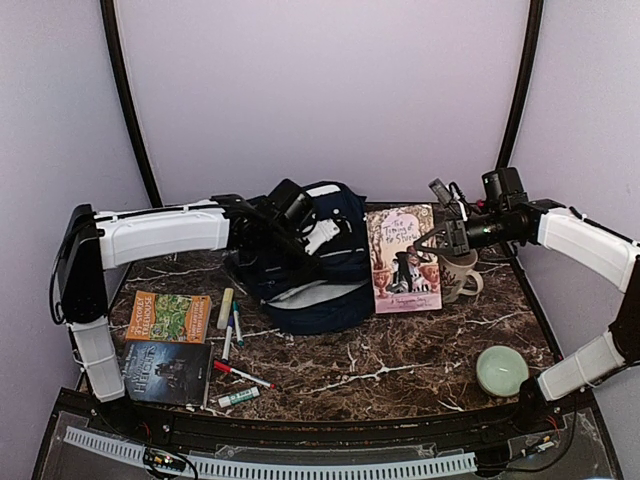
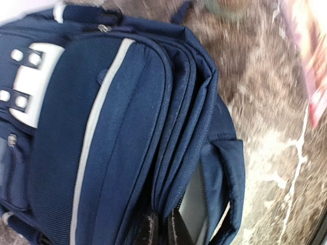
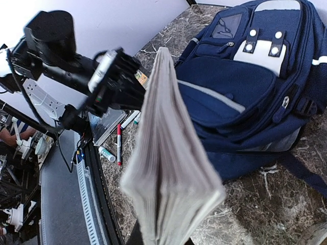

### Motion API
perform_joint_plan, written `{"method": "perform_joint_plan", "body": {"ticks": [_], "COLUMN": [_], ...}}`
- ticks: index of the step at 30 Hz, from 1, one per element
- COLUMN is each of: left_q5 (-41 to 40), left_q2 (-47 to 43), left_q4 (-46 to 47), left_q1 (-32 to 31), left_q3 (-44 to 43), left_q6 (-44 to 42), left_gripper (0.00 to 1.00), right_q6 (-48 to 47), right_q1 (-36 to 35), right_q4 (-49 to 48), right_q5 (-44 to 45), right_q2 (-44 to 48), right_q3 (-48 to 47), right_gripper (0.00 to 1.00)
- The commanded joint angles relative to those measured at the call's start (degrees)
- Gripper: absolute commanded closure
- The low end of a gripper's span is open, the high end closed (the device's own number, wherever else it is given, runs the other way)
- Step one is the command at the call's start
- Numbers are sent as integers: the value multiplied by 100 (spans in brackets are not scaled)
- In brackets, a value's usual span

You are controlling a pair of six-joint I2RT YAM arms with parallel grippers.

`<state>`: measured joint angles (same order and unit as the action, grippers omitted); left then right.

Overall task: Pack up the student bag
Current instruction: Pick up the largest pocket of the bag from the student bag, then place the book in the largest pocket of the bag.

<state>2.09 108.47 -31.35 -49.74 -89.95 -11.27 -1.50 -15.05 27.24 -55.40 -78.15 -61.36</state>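
My right gripper moves down to the left in the top view, into the bag's open main pocket next. It lets go of the book there, since grey lining shows in that spot.
The navy student bag lies in the middle of the table, white patch up. My left gripper is over its top. In the left wrist view its dark fingers pinch a fold of the bag's fabric at the edge of the open main pocket, where grey lining shows. My right gripper is shut on a pink paperback book and holds it up just right of the bag. In the right wrist view the book is edge-on, hiding the fingers, with the bag behind it.
A beige mug stands behind the held book. A pale green bowl sits at the front right. Two books and several markers lie at the left front.
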Motion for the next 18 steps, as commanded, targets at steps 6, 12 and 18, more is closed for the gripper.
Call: {"method": "perform_joint_plan", "body": {"ticks": [6, 12, 18], "left_q5": [-943, -1281, -1793], "left_q2": [-1258, -1685, -1859], "left_q4": [1361, 2395, 3021], "left_q1": [-19, -77, -150], "left_q3": [59, 649, 1091], "left_q6": [852, 1319, 1697], "left_gripper": [100, 100, 100], "right_q6": [145, 633, 1053], "right_q1": [5, -496, -1161], "right_q4": [117, -240, -501], "right_q5": [-218, -402, -706], "right_q2": [145, -259, -1000], "right_q3": [-116, 104, -59], "right_gripper": [100, 100, 100]}}
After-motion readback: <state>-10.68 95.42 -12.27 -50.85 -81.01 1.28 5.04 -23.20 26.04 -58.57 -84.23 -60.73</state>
